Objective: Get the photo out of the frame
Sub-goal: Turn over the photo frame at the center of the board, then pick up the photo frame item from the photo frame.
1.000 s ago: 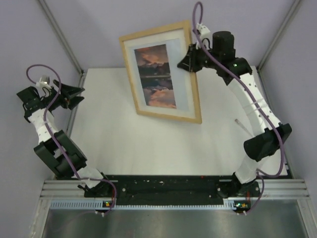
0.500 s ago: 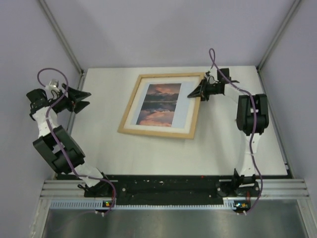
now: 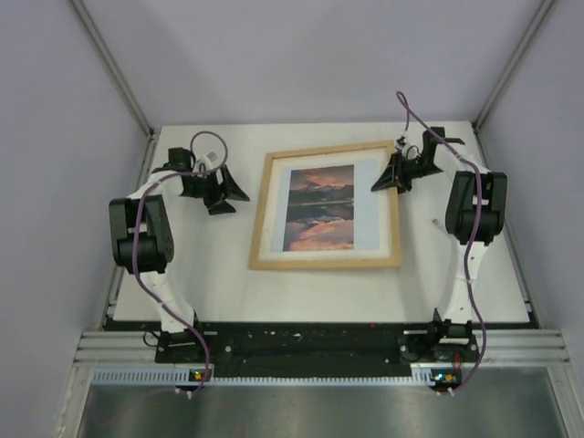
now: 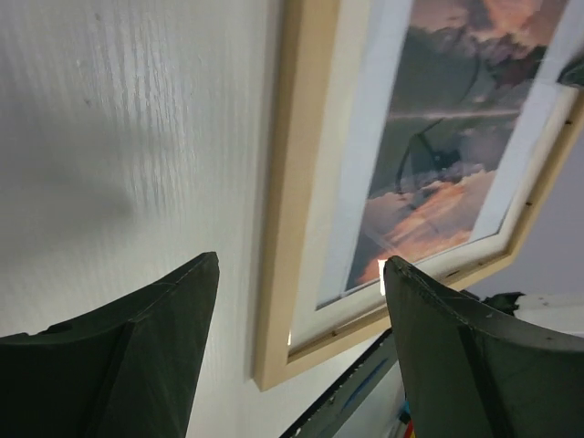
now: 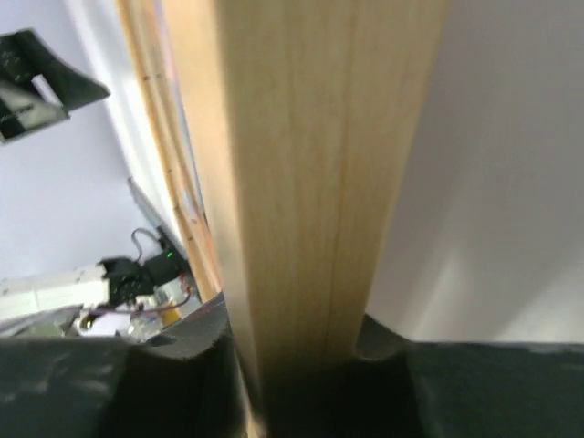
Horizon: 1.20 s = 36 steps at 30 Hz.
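Note:
I should next move my left gripper to the right in the top view and down onto the frame's unheld side bar, as only the opposite bar is gripped.
The light-wood frame is face up over the middle of the table, its right side still raised, with the photo inside it, a pale sheet with an orange-brown mirrored landscape. My right gripper is shut on the frame's right rail near its far right corner; in the right wrist view the rail fills the gap between the jaws. My left gripper is open and empty just left of the frame's left rail, near its far end, and the photo shows behind the pane.
The white table mat lies under the frame. Grey enclosure walls and metal posts surround the table. The black base rail runs along the near edge.
The frame has come down from high in the air to lower, with its right side still off the table. My left arm has swung in from the far left to beside the frame's left rail.

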Motion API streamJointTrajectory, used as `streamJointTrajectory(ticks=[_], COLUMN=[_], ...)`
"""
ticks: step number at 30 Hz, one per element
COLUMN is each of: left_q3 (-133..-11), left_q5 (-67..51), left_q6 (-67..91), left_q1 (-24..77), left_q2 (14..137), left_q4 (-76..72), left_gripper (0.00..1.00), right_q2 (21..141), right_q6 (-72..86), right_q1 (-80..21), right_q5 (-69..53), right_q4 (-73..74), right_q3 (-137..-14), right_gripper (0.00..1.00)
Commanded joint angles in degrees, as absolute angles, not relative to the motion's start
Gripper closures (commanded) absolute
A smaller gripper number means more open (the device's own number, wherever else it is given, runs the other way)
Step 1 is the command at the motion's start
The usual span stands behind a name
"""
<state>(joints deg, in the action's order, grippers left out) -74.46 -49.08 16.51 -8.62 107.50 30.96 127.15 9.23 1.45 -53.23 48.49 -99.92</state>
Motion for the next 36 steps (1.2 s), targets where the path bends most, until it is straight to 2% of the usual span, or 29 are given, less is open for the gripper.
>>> streamJointTrajectory(ticks=[1,3,4,6,11,17,24,27,30,33,36], left_q3=[-81.37,-83.57,-84.72,-86.74,-92.01,-97.37,-100.9,-101.25,-100.9,-100.55,-99.93], left_q5=[-36.14,-33.41,-33.14,-30.78,-23.75,-16.71,-12.93,-13.09,-13.01,-13.18,-12.92], left_q6=[15.12,15.55,15.64,15.91,16.17,14.86,13.89,13.89,13.89,13.71,13.54], left_q1=[-2.82,-0.89,-0.27,2.63,8.25,13.53,16.43,16.79,16.87,16.87,17.14], left_q2=[111.79,113.28,113.99,115.13,117.94,122.86,127.61,128.49,128.67,128.32,128.14], left_q4=[32.6,33.13,33.05,33.92,36.73,41.91,45.26,45.79,45.88,45.88,45.79], left_gripper=[0.21,0.21,0.21,0.21,0.21,0.21,0.22,0.26,0.34,0.43,0.48], right_q2=[130.42,130.34,130.25,129.99,128.68,125.95,126.73,127.79,127.36,125.16,123.49], right_q6=[0.53,0.35,-1.56,-1.84,-2.81,-4.3,-4.66,-3.52,-2.81,-2.46,-2.55], right_q1=[4.83,5.1,5.18,5.27,5.27,5.27,5.27,5.1,3.96,1.85,0.35], right_q5=[-39.13,-36.92,-35.43,-32.71,-26.21,-19.87,-21.7,-23.64,-23.03,-18.39,-13.46], right_q4=[53.44,53.26,53.26,53.26,53.17,53.26,53.09,51.69,50.28,47.82,45.01], right_q3=[-104.23,-104.85,-104.94,-104.94,-104.5,-103.54,-101.69,-100.55,-99.15,-97.13,-94.31], right_gripper=[0.58,0.38,0.32,0.28,0.25,0.26,0.39,0.44,0.44,0.42,0.47])
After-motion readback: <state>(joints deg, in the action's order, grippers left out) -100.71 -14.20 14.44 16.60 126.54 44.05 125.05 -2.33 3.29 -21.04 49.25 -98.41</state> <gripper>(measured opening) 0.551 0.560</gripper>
